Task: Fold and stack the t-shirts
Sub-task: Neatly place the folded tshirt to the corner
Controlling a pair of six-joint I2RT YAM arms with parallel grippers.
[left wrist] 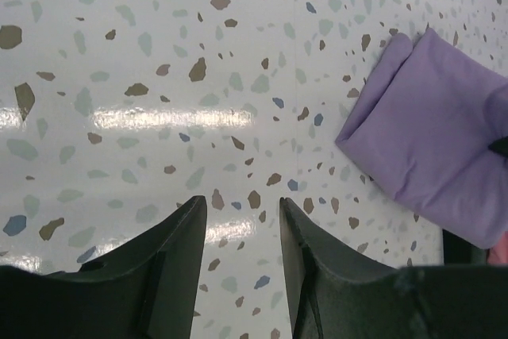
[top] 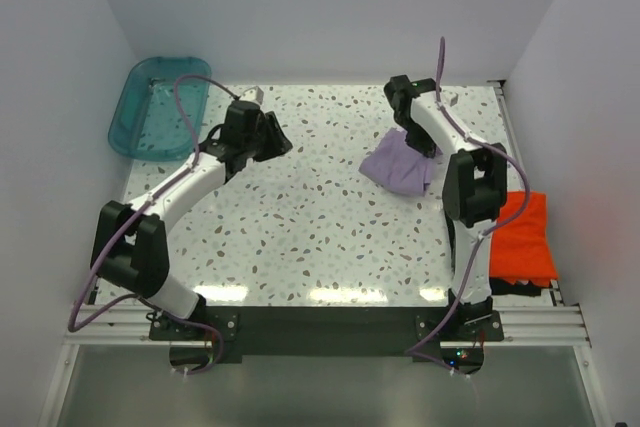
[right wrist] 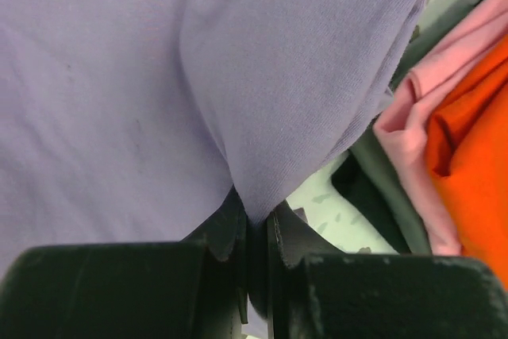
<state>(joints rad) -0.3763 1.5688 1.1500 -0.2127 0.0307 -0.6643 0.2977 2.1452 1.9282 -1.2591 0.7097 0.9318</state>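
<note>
The orange-red t-shirt (top: 527, 237) lies back of my right gripper, to its right in the top view. My right gripper lifts the lavender t-shirt (top: 398, 166) over there next and releases it.
The lavender t-shirt (top: 398, 166) is folded and being lifted off the table at the right of centre. My right gripper (top: 420, 139) is shut on a fold of it, and the pinched cloth (right wrist: 286, 117) bulges above the closed jaws in the right wrist view. The shirt also shows at the right of the left wrist view (left wrist: 432, 129). The orange-red t-shirt (top: 527, 237) lies folded at the table's right edge, on top of pink (right wrist: 409, 148) and dark cloth. My left gripper (top: 278, 139) is open and empty over bare table, left of the lavender shirt.
A teal plastic tub (top: 158, 105) stands at the back left corner. The speckled table (top: 300, 237) is walled in white at the back and both sides. Dark cloth (top: 520, 289) sticks out under the orange shirt near the front right rail.
</note>
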